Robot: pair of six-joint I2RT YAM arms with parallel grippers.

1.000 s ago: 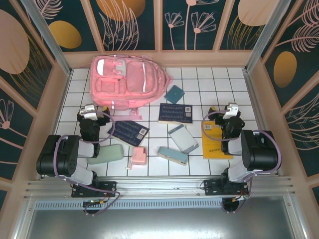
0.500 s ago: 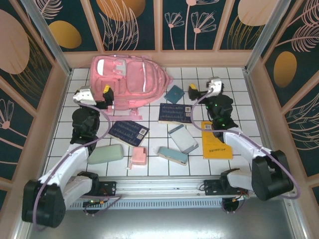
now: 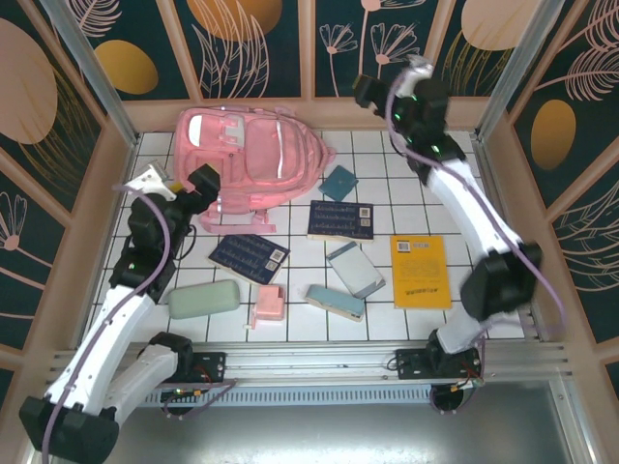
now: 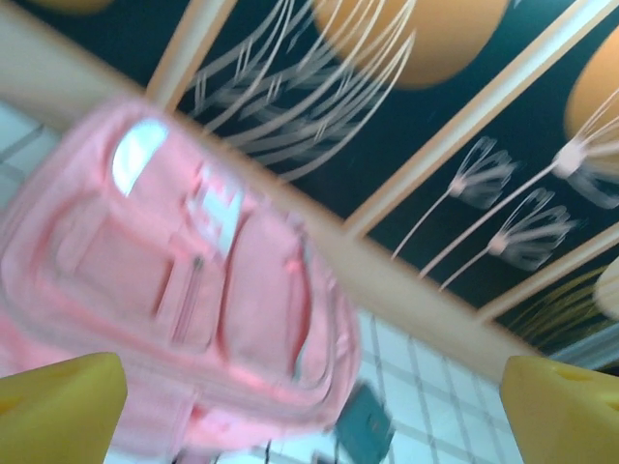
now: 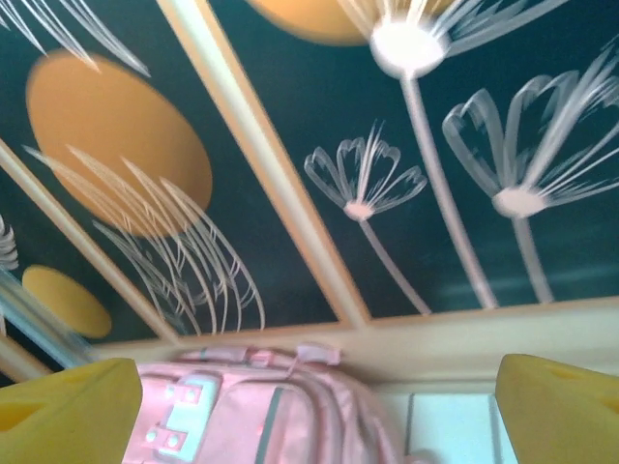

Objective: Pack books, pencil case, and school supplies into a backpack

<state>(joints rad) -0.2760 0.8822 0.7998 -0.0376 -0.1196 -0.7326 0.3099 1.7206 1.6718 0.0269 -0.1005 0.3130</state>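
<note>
The backpack's end by the teal book [image 5: 372, 430] is below my raised fingers, so I will lower my right gripper toward it next and close on the fabric there.
The pink backpack [image 3: 247, 159] lies flat at the back left, front pockets up; it is blurred in the left wrist view [image 4: 193, 280] and its top shows in the right wrist view [image 5: 261, 416]. My left gripper [image 3: 198, 184] hovers open at its near-left edge, nothing between the yellow fingertips [image 4: 58, 406]. My right gripper [image 3: 372, 92] is raised high by the back wall, open and empty. Two navy books [image 3: 340, 220] [image 3: 250, 257], the yellow book [image 3: 421, 271], teal book [image 3: 339, 183], pencil case [image 3: 204, 299], pink block [image 3: 266, 304], light-blue slab [image 3: 336, 302] and grey-blue case [image 3: 355, 269] lie on the tiles.
Wooden-framed walls with dark floral panels [image 3: 309, 48] enclose the white tiled table [image 3: 426, 184] on three sides. The right arm's forearm [image 3: 464, 203] stretches above the right-hand tiles. A metal rail [image 3: 309, 362] runs along the near edge.
Both arms unfolded from low poses near their bases. The left gripper rose and swung to the backpack's near-left edge. The right gripper climbed and reached toward the back wall.
</note>
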